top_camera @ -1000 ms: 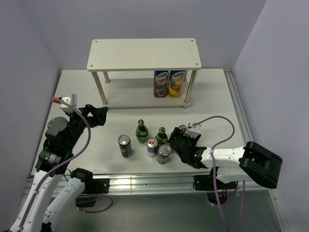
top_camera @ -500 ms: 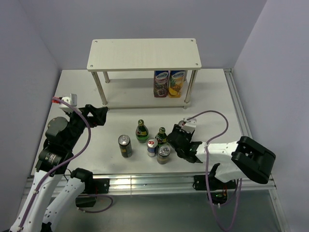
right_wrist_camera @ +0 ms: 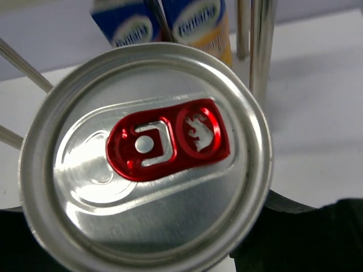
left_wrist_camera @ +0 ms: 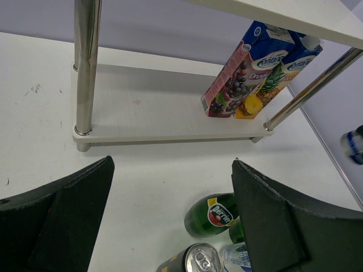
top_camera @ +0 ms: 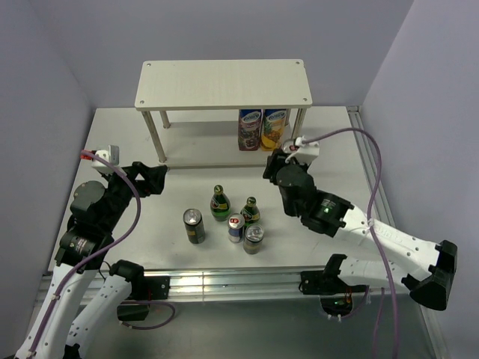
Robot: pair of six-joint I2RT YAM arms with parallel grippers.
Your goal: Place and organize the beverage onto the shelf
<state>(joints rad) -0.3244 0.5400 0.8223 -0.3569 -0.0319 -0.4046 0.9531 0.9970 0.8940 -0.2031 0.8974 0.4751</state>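
The end of the shelf's top board above the cartons is bare, so my right gripper should next move its can up and outward over it, then lower and release it.
My right gripper (right_wrist_camera: 164, 238) is shut on a can (right_wrist_camera: 144, 153) with a silver lid and a red pull tab, which fills the right wrist view. From above, this gripper (top_camera: 277, 168) hangs just in front of the shelf (top_camera: 223, 84), near its right front post, and hides the can. On the table stand two green bottles (top_camera: 219, 203) (top_camera: 250, 212), a blue-and-silver can (top_camera: 236, 228) and two dark cans (top_camera: 194, 226) (top_camera: 254, 239). My left gripper (top_camera: 153, 179) is open and empty, left of the group. Its wrist view shows a green bottle (left_wrist_camera: 218, 214) and a dark can (left_wrist_camera: 195, 259) below the open gripper (left_wrist_camera: 170, 215).
Two juice cartons (top_camera: 249, 129) (top_camera: 274, 129) stand on the shelf's lower board at the right, also visible as cartons (left_wrist_camera: 232, 85) in the left wrist view. Thin metal posts (left_wrist_camera: 85, 68) hold up the shelf. Walls close in the table on three sides.
My right gripper has shut on the can at the right of the group, lifted it and carried it back toward the shelf's right front post. The left arm has not moved.
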